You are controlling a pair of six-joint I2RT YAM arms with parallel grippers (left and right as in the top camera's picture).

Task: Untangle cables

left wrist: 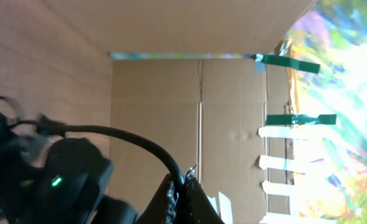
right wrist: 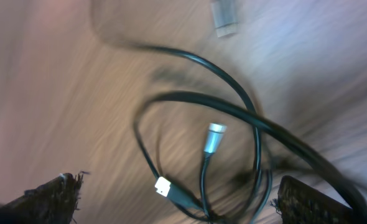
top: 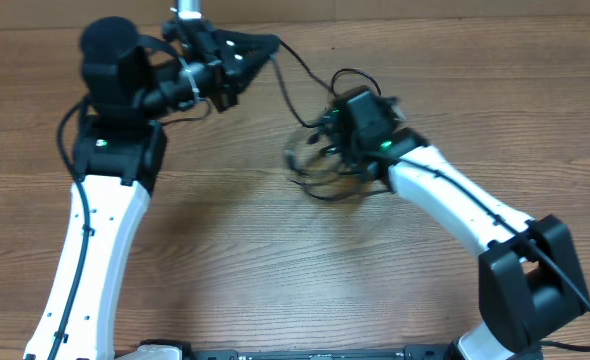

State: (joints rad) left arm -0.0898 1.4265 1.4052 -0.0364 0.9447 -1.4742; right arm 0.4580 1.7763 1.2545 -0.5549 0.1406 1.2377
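Observation:
My left gripper pulls the cable left in the overhead view next, away from the tangle, and releases it, as that side is bare table.
A tangle of thin black cables (top: 320, 165) lies on the wooden table at centre right. One black cable (top: 293, 62) runs from the tangle up to my left gripper (top: 265, 45), which is shut on it and holds it raised at the table's back; the left wrist view shows the cable (left wrist: 134, 140) pinched between the jaws (left wrist: 185, 186). My right gripper (top: 325, 150) hangs open over the tangle. The right wrist view shows looped cables (right wrist: 233, 112), a silver-tipped plug (right wrist: 213, 137) and a white-tipped plug (right wrist: 165, 186) between the open fingers (right wrist: 177, 199).
The wooden table (top: 275, 260) extends in front of the tangle. A cardboard wall (left wrist: 183, 106) with tape strips stands behind the table. A small clear plug (right wrist: 224, 15) lies beyond the loops.

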